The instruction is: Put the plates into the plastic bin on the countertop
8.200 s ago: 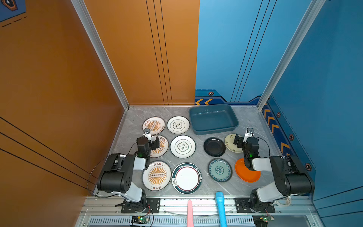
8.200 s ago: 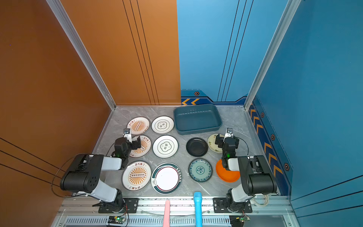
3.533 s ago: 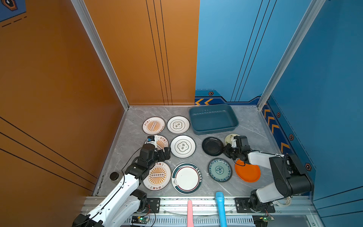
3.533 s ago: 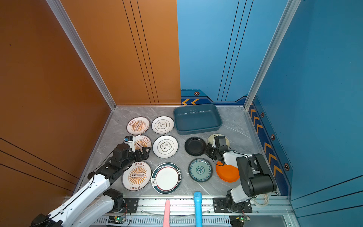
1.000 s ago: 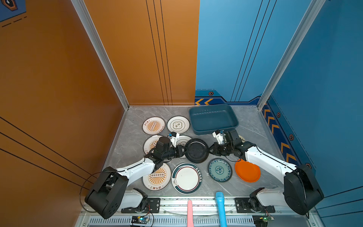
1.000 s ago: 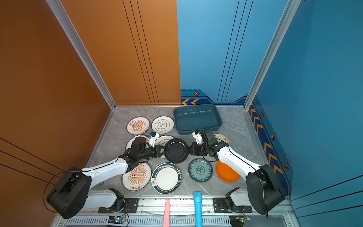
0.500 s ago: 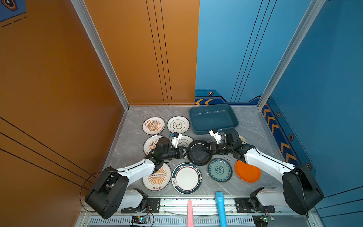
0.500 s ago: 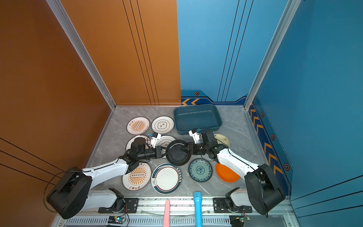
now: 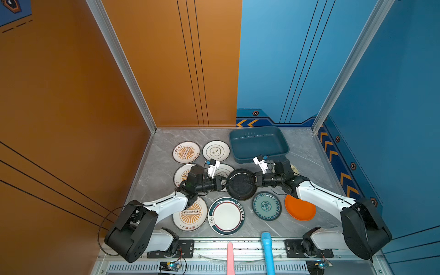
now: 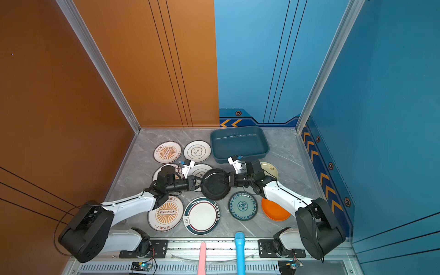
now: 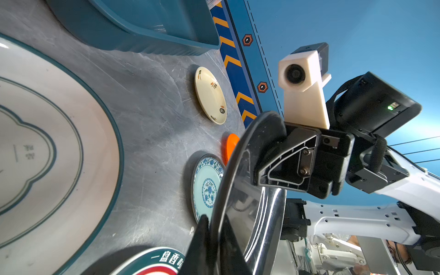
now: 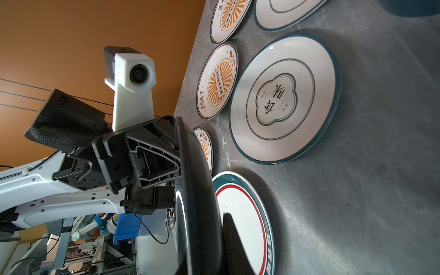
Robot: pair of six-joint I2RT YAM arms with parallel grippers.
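I will next move my right gripper outward, lower the black plate into the bin's end by the cream plate and let go of the black plate's rim, because the bottom of that end is empty.
The black plate hangs tilted above the middle of the countertop, held from both sides. My left gripper is shut on its left rim, one finger on each face. My right gripper is shut on the opposite rim; only one finger shows, the other is behind the plate. The plastic bin stands empty at the back, just beyond the right wrist.
Plates lie flat all around: sunburst ones, an emblem plate, another under the left arm, the teal-rimmed plate, the blue patterned, the orange and the cream.
Since the earliest frames both arms reached to the middle and the black plate left the countertop. Over the last second it drifted slightly toward the front, still between both grippers.
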